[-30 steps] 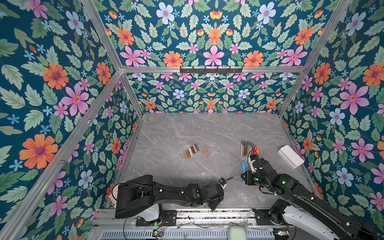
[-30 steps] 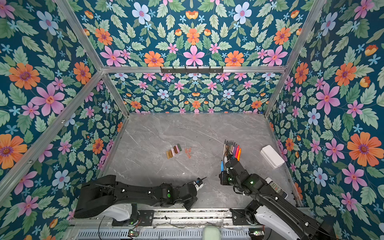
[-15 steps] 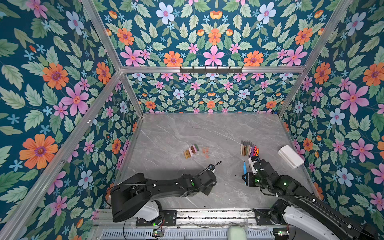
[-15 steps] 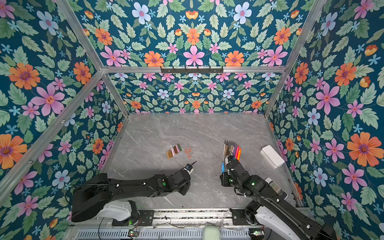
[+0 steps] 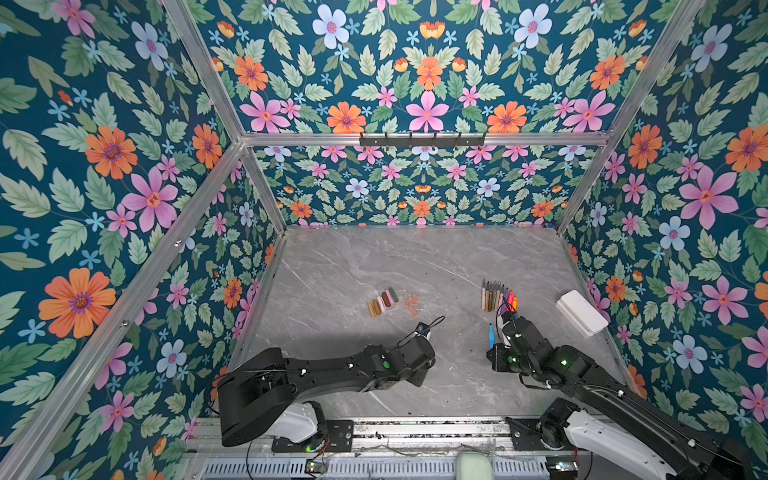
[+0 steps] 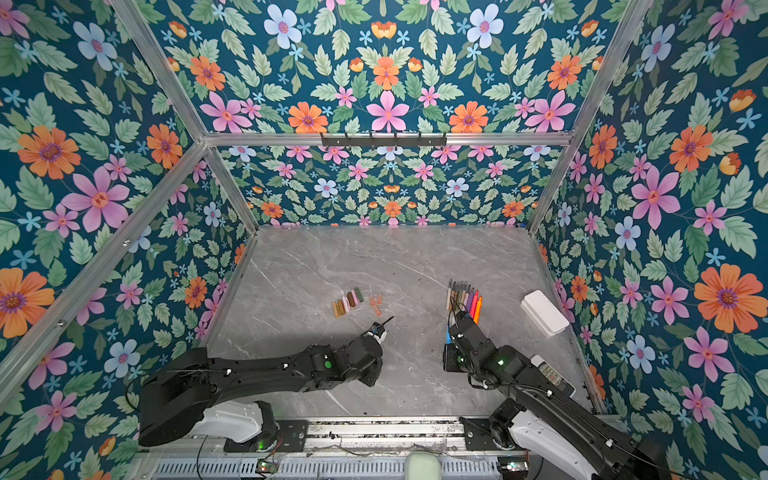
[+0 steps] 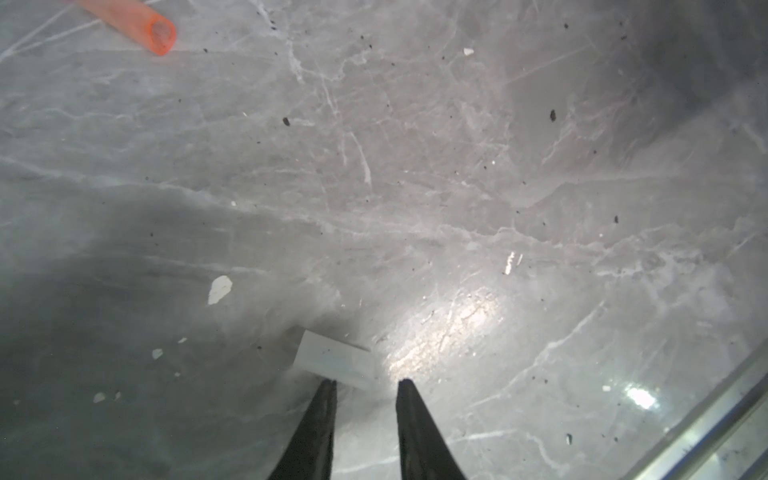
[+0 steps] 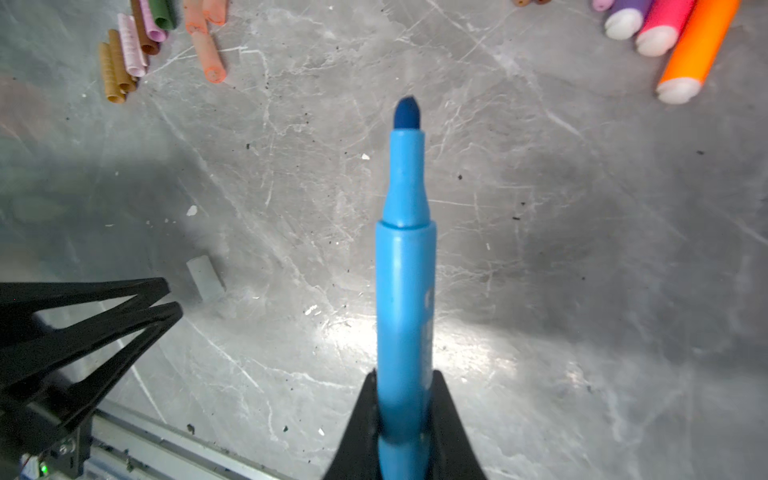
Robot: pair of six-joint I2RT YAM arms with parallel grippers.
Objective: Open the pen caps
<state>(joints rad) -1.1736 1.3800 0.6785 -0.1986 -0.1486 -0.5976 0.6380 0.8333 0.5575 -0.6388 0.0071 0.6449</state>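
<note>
My right gripper moves outward and down to the bare marble by the other pens' near ends next and releases the blue pen, because its cap is off.
My right gripper (image 8: pixel 405 376) is shut on a blue pen (image 8: pixel 405 249) whose cap is off and whose dark tip is bare; in both top views this pen (image 5: pixel 491 334) sticks out at the front right. My left gripper (image 7: pixel 365 381) is open and holds nothing. A pale clear cap (image 7: pixel 334 365) lies on the table just past its fingertips, also seen in the right wrist view (image 8: pixel 205 277). Loose pen caps (image 5: pixel 382 302) in gold, brown, pink and green lie in a row mid-table, with orange ones (image 5: pixel 411 303) beside them. The other pens (image 5: pixel 498 297) lie side by side at the right.
A white box (image 5: pixel 582 311) sits by the right wall. A grey marble table (image 5: pixel 374 257) is walled on three sides by floral panels. A metal rail (image 5: pixel 415 428) runs along the front edge. Dark specks and white chips dot the surface.
The left arm has swung away from the right gripper toward the cap row. Its jaws have parted and the pale cap now lies on the table. The right arm has hardly moved.
</note>
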